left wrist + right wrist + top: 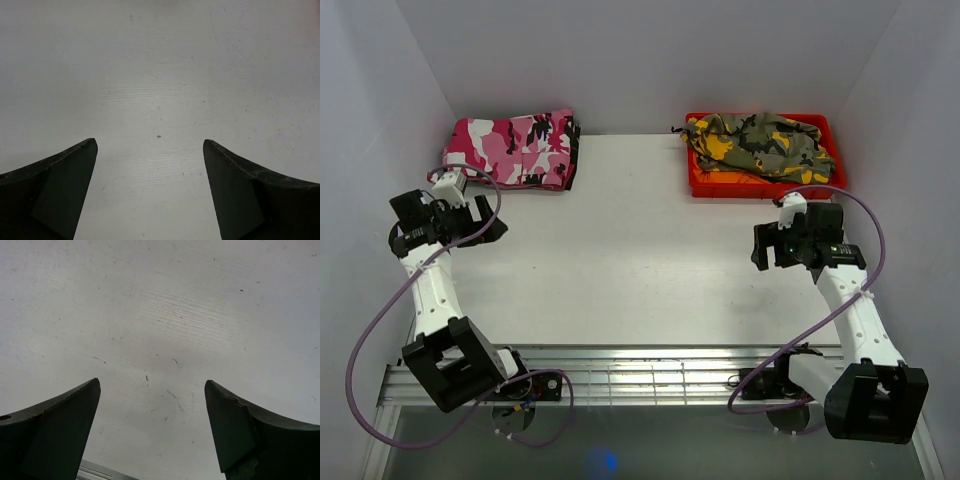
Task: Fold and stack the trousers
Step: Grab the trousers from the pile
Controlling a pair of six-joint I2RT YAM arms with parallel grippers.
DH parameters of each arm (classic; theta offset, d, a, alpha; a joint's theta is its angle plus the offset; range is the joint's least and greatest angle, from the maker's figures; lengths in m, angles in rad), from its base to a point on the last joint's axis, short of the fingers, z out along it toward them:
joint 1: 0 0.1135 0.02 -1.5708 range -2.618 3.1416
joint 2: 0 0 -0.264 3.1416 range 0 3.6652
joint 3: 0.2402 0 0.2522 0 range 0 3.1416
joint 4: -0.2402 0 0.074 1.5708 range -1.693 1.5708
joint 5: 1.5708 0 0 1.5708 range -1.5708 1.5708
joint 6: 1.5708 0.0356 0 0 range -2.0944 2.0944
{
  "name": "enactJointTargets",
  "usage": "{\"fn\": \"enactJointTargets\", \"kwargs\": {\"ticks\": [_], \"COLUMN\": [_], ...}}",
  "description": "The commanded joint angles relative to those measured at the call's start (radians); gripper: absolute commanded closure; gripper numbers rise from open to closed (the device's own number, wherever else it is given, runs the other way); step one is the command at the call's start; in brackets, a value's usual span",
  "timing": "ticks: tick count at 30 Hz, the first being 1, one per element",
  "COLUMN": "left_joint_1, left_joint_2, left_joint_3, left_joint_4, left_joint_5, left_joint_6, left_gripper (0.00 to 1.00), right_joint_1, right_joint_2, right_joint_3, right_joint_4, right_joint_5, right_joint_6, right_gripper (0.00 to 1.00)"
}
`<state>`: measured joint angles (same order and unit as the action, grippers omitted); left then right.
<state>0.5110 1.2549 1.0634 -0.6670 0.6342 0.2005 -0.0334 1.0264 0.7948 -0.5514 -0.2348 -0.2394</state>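
Observation:
I will next reach my right gripper outward, left in the top view, onto the fold of the yellow-green trousers overhanging the tray's rim, which lies there.
Folded pink camouflage trousers lie at the table's far left corner. Crumpled yellow-green camouflage trousers fill a red tray at the far right. My left gripper hovers at the left side, just in front of the pink trousers, open and empty. In the left wrist view the gripper shows only bare table between its fingers. My right gripper hovers in front of the red tray, open and empty. In the right wrist view the gripper also shows only bare table.
White walls close in the table on the left, back and right. A metal rail runs along the near edge, and its corner shows in the right wrist view. Purple cables loop beside both arms.

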Motion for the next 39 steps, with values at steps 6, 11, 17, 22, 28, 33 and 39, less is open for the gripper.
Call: {"fn": "enactJointTargets", "kwargs": {"ticks": [6, 11, 17, 22, 28, 33, 39], "left_joint_1": [-0.003, -0.003, -0.003, -0.003, -0.003, -0.003, -0.003], "left_joint_2": [-0.107, -0.118, -0.095, -0.092, -0.094, -0.104, -0.121], "left_joint_3": [0.061, 0.095, 0.136, 0.107, 0.07, 0.061, 0.101], "left_joint_4": [0.082, 0.155, 0.176, 0.184, 0.178, 0.152, 0.133], "left_joint_5": [0.018, 0.031, 0.108, 0.107, 0.082, 0.055, 0.055], "left_joint_6": [0.005, -0.078, -0.165, -0.182, -0.185, -0.182, -0.19], "left_gripper": [0.02, 0.02, 0.02, 0.02, 0.02, 0.02, 0.02], "right_joint_1": [-0.003, -0.003, 0.004, 0.077, 0.19, 0.242, 0.257], "right_joint_2": [0.237, 0.517, 0.838, 1.101, 1.199, 1.29, 1.403], "right_joint_3": [0.331, 0.681, 1.053, 1.351, 1.313, 1.317, 1.419], "right_joint_4": [0.025, 0.074, 0.246, 0.344, 0.539, 0.619, 0.602], "right_joint_5": [-0.103, -0.152, -0.239, -0.219, -0.098, 0.142, 0.367], "right_joint_6": [-0.103, -0.013, 0.291, 0.388, 0.403, 0.445, 0.446], "right_gripper": [0.1, 0.1, 0.1, 0.1, 0.1, 0.09, 0.0]}}
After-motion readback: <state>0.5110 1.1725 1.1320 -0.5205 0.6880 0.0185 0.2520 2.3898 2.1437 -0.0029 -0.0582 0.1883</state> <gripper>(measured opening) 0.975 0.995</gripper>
